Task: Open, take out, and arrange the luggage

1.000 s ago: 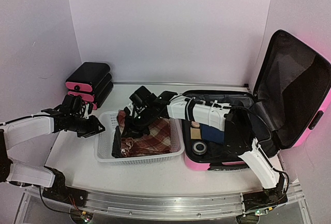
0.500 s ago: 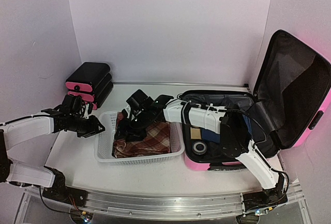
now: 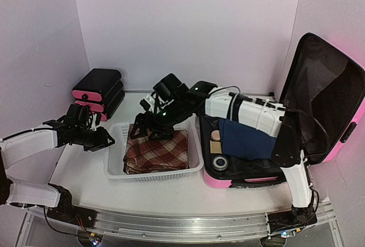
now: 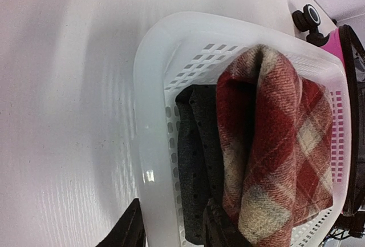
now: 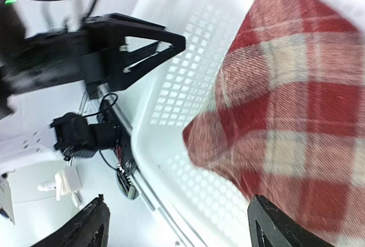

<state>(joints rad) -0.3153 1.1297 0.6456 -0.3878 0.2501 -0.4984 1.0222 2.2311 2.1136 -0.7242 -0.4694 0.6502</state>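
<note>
My right gripper moves across and down next, onto the edge of the blue cloth by the tan item, because that lies to its right in the top view.
The luggage [image 3: 326,90] lies open at the right, a pink shell with its black-lined lid raised; a pink edge of the luggage [image 4: 342,37] shows in the left wrist view. A red plaid cloth [image 3: 157,150] lies in the white mesh basket [image 3: 154,177], on top of a dark grey cloth [image 4: 197,161]. My right gripper [image 3: 145,133] hangs open and empty above the basket's far side. In its own view the right gripper [image 5: 182,227] stands over the plaid cloth [image 5: 285,98] and basket [image 5: 171,87]. My left gripper [image 3: 105,140] hovers open over the basket's left rim [image 4: 148,116].
A blue cloth [image 3: 245,138], a tan item [image 3: 215,138] and a round black item [image 3: 219,161] lie inside the luggage. A black drawer unit with pink fronts [image 3: 97,90] stands at the back left. White walls close in the table on three sides.
My right gripper has opened and let go of the plaid cloth, then lifted and drawn back. The cloth now lies flat in the basket. The left arm has stayed put.
</note>
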